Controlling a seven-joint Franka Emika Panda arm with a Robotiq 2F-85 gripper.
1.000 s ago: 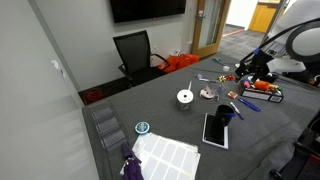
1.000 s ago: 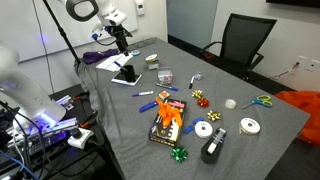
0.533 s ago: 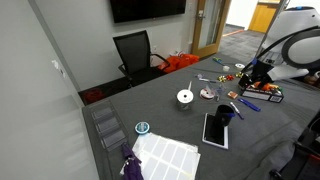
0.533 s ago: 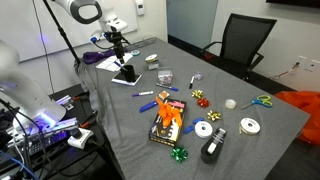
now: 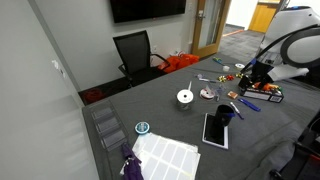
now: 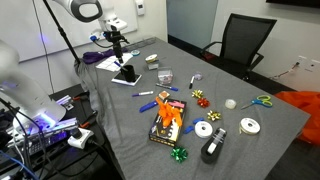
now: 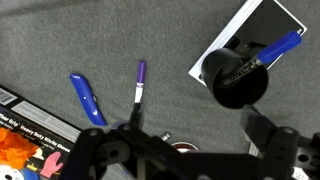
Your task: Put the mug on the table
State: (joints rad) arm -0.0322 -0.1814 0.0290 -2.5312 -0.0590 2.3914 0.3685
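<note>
I will move my gripper down and to the right in the wrist view next, onto the mug's rim facing the purple pen, because the blue object leans on the opposite side.
The dark navy mug [image 5: 226, 114] stands on a flat black white-edged slab [image 5: 215, 131] on the big dark grey table [image 5: 165, 122]. It shows in the other exterior view too [image 6: 128, 72]. In the wrist view the mug [image 7: 236, 78] is seen from above, with a blue object [image 7: 281, 46] sticking out of it, half on the slab [image 7: 252, 30]. My gripper [image 7: 190, 138] is open and empty above the bare table [image 7: 180, 55], the mug just ahead of its right finger. In both exterior views the gripper [image 5: 250, 76] [image 6: 118, 46] hovers above and beside the mug.
A blue marker [image 7: 88, 98] and a purple pen [image 7: 139, 84] lie near the gripper. A black and orange glove box, tape rolls [image 6: 250, 125] [image 5: 185, 97], bows and scissors [image 6: 262, 101] are scattered about. A white gridded sheet [image 5: 165, 155] lies near one edge. A chair [image 5: 135, 52] stands beyond.
The gripper moved a little lower and closer to the mug, and is still moving slowly. The mug has not moved.
</note>
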